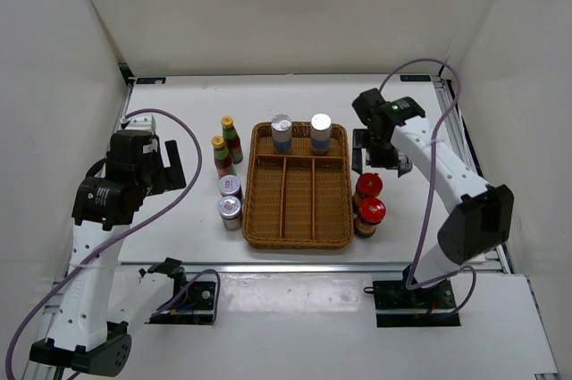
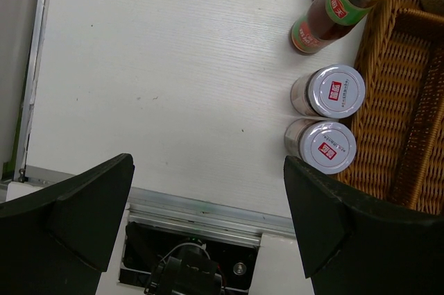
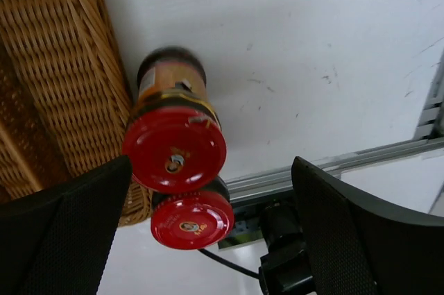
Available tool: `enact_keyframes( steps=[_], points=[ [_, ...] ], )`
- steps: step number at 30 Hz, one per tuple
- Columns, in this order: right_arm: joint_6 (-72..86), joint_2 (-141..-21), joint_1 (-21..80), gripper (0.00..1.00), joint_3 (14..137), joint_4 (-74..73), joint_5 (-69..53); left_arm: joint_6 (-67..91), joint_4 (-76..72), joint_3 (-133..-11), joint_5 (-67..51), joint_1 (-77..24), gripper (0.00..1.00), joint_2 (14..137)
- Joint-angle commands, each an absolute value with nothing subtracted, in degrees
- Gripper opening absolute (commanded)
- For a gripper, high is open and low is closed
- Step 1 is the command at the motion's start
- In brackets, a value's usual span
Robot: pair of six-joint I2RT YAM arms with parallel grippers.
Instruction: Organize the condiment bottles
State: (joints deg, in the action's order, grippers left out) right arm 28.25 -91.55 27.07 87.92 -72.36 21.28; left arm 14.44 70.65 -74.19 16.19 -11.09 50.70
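Note:
The farther red-capped jar stands nearest my right gripper's open fingers, so I will lower the gripper and draw it back until the fingers straddle that jar's red cap (image 1: 368, 184) (image 3: 175, 149).
Two slim yellow-capped bottles (image 1: 231, 137) (image 1: 221, 155) and two short silver-lidded jars (image 1: 230, 188) (image 1: 231, 211) stand left of the wicker tray (image 1: 259, 219). Two taller silver-capped shakers (image 1: 281, 132) (image 1: 320, 132) stand in the tray's back compartment. Two red-capped dark jars (image 1: 367, 187) (image 1: 371, 214) stand right of the tray. My left gripper (image 1: 170, 168) is open and empty, left of the silver jars (image 2: 338, 90) (image 2: 326, 146). My right gripper (image 1: 382, 153) is open and empty, above the red jars (image 3: 175, 149) (image 3: 191, 220), which sit between its fingers in the right wrist view.
The tray's three long front compartments hold nothing. An aluminium rail (image 1: 295, 266) runs along the table's near edge, with the arm bases below it. White walls enclose the table on three sides. The tray's wicker wall (image 3: 62, 66) touches the red jars.

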Motion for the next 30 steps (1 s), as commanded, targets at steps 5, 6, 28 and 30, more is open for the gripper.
enact_keyframes(
  steps=[5,6,28,30],
  points=[
    [28.3,-85.8,25.8,0.99,76.9,-64.3,12.6,14.4,69.8,-73.9,16.3,-11.3,1.0,50.4],
    [28.3,-85.8,25.8,0.99,75.0,-63.6,11.0,14.4,69.8,-73.9,16.3,-11.3,1.0,50.4],
    [21.4,-85.5,19.5,0.36,73.1,-57.5,8.3,13.9,69.8,-72.9,16.3,-11.3,1.0,50.4],
    [21.4,-86.1,19.5,0.2,79.0,-61.0,10.7,13.9,69.8,-72.9,16.3,-11.3,1.0,50.4]
  ],
)
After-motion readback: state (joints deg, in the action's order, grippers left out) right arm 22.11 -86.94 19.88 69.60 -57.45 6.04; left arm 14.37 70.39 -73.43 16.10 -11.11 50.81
